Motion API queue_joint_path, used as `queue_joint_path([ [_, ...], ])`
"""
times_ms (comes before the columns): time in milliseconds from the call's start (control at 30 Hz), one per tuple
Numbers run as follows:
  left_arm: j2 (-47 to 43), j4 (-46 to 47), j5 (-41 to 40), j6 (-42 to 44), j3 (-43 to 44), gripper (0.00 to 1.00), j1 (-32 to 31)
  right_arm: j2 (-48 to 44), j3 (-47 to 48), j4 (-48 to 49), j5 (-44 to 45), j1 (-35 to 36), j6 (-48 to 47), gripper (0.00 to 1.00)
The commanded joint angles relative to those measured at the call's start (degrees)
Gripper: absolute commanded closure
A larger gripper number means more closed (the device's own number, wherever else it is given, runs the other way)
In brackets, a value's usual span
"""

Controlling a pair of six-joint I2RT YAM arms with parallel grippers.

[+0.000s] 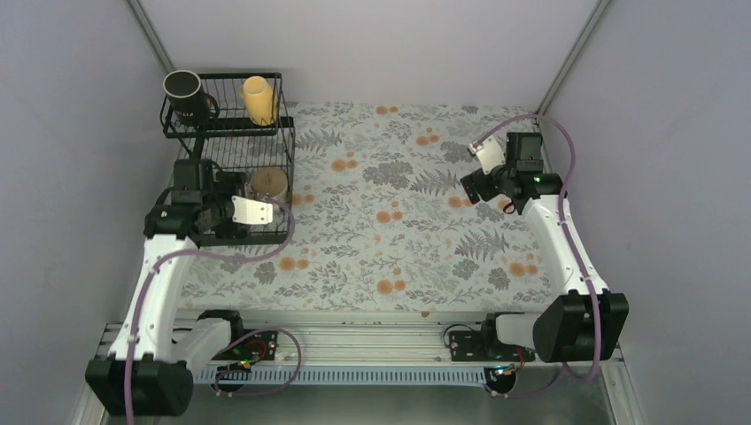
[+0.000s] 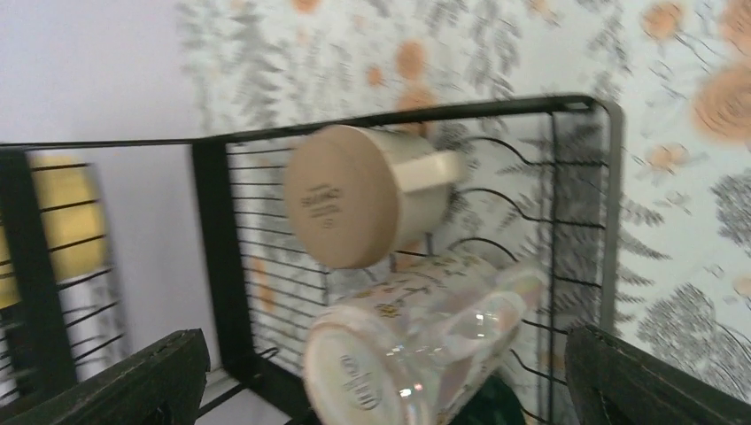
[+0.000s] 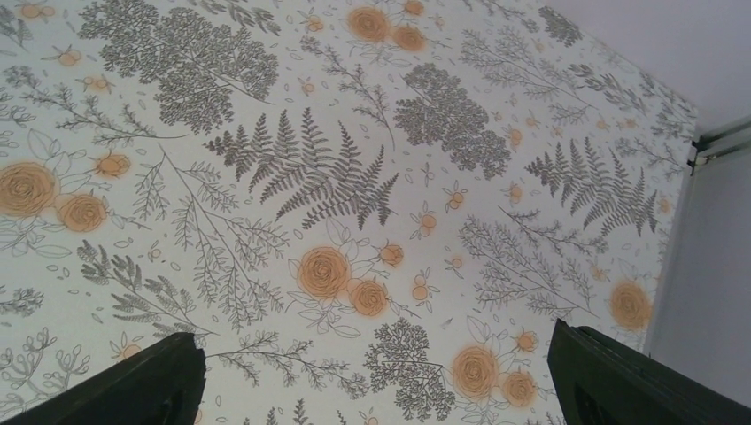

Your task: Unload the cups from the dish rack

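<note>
My left gripper moves down and turns next until its fingers straddle the patterned cup's handle (image 2: 485,317), because that handle sticks out from the cup's side but lies slanted between them.
The black wire dish rack (image 1: 282,146) stands at the back left. On its upper shelf are a black mug (image 1: 183,91) and a pale yellow mug (image 1: 257,99). A cream mug (image 1: 268,183) sits upside down in the lower tier. In the left wrist view the cream mug (image 2: 354,195) shows its base, a glossy pale patterned cup (image 2: 416,345) stands upside down below it, and a bit of the dark green mug (image 2: 489,409) shows underneath. My left gripper (image 2: 390,394) is open over the lower tier, the patterned cup between its fingers. My right gripper (image 3: 376,381) is open and empty above the cloth.
A floral cloth (image 1: 398,221) covers the table. The rack's front wire edge (image 2: 611,221) is close to my left gripper's right finger (image 2: 646,381). Grey walls close in the left, back and right sides. My right gripper (image 1: 474,181) hovers at the table's right.
</note>
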Motion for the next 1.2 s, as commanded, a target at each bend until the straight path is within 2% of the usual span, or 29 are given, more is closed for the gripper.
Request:
queue_joint_path([
  [0,5.3,-7.7,3.7,15.9,3.8,0.02,1.5,-0.1,-1.1,-1.9,-2.9,0.6,-2.1,0.00],
  [200,10.6,-9.3,4.1,28.6,6.2,0.15,1.5,-2.5,-4.8,-2.1,-2.7,0.6,-4.0,0.00],
  [333,14.7,-13.7,3.0,36.3,9.3,0.36,1.5,-5.0,-8.4,-0.6,-1.3,0.5,-5.4,0.00],
  [367,15.3,-14.2,2.2,38.6,9.3,0.38,1.5,-5.3,-9.1,-0.3,-0.8,0.6,-5.5,0.00],
  [533,18.0,-11.6,-0.7,41.2,8.0,0.39,1.5,-5.0,-10.9,0.0,-0.4,0.6,-5.7,0.00],
  [567,18.6,-11.5,-1.1,41.2,7.9,0.37,1.4,-5.0,-11.1,0.1,-0.6,0.6,-5.7,0.00],
  [633,19.6,-11.5,-1.4,41.4,7.8,0.27,1.5,-4.5,-11.2,0.2,-1.0,0.6,-5.7,0.00],
  [667,19.9,-11.5,-1.8,42.0,7.5,0.26,1.4,-4.2,-11.1,0.3,-1.0,0.6,-5.5,0.00],
  [800,20.9,-8.6,-5.3,43.7,4.6,0.28,1.4,-3.0,-10.4,0.5,-0.7,0.6,-4.8,0.00],
  [1100,21.9,0.0,-8.1,45.5,-1.0,0.31,1.4,-2.4,-10.1,0.4,-1.1,0.6,-4.5,0.00],
  [1167,22.3,1.3,-7.8,45.6,-1.6,0.34,1.4,-2.2,-10.0,0.5,-1.1,0.6,-4.6,0.00],
])
